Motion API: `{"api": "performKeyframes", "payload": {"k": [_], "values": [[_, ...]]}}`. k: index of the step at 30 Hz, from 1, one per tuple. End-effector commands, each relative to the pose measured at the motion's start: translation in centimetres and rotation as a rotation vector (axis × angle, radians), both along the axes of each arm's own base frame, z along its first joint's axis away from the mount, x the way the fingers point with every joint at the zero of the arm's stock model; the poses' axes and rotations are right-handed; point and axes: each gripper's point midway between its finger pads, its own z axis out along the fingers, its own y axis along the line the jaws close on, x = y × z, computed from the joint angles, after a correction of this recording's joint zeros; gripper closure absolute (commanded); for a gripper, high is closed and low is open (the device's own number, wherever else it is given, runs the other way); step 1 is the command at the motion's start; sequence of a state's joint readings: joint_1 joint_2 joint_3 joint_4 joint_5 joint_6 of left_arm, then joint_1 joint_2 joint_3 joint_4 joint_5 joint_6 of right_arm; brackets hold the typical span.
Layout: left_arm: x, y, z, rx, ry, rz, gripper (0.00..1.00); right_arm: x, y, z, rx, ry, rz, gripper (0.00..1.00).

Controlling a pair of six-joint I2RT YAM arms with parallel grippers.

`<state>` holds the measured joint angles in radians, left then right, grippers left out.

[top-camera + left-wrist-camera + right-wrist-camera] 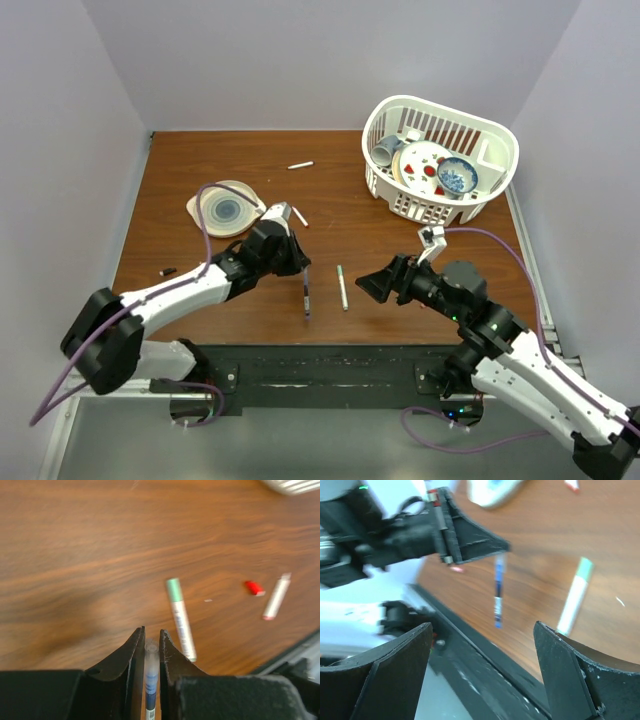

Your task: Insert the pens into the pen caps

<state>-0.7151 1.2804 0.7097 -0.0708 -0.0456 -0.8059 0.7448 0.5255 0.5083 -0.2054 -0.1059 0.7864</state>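
Note:
The left gripper shifts slightly away from the green-capped pen next and lowers the dark blue pen (306, 293) to lay it on the wood.
My left gripper (294, 262) (151, 631) is shut on a dark blue pen (306, 293) (150, 677), whose clear end shows between the fingers. From the right wrist this pen (498, 592) hangs from the left gripper (470, 545) over the table. A white pen with a green cap (342, 287) (181, 622) (575, 597) lies just right of it. A red cap (254, 587) and a white pen with a red tip (276, 597) lie further right. My right gripper (364, 285) (482, 626) stands open and empty beside the green-capped pen. Another white pen (300, 165) lies far back.
A white basket (497, 150) with dishes stands at the back right. A round plate (228, 210) sits at the back left. A small dark cap (168, 271) lies near the left edge. A short white pen (300, 217) lies by the plate.

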Motion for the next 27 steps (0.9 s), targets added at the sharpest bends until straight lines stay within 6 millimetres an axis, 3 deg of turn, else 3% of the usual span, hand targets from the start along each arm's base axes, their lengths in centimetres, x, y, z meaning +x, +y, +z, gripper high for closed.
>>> {"api": "performKeyframes", "payload": {"k": [1, 6, 13, 20, 24, 27], "values": [[1.9, 1.2, -1.7, 0.124, -0.002, 0.048, 1.00, 1.1, -1.2, -0.9, -0.082, 0.113, -0.114, 0.14], [2.9, 2.0, -4.3, 0.155, 0.038, 0.083, 1.00, 1.4, -0.9, -0.8, -0.085, 0.115, -0.114, 0.14], [3.8, 2.2, -5.4, 0.118, 0.074, 0.117, 1.00, 0.8, -0.3, -2.9, -0.087, 0.189, -0.087, 0.14], [5.0, 1.3, -5.9, 0.031, 0.097, 0.110, 0.99, 1.0, 0.8, -3.4, -0.050, 0.222, -0.068, 0.14], [5.2, 1.5, -6.1, 0.010, 0.120, 0.104, 0.84, 0.8, 1.7, -3.7, -0.083, 0.257, -0.021, 0.14], [5.5, 1.6, -5.0, 0.019, 0.107, 0.086, 0.61, 0.9, 1.4, -4.3, -0.132, 0.292, -0.035, 0.14]]}}
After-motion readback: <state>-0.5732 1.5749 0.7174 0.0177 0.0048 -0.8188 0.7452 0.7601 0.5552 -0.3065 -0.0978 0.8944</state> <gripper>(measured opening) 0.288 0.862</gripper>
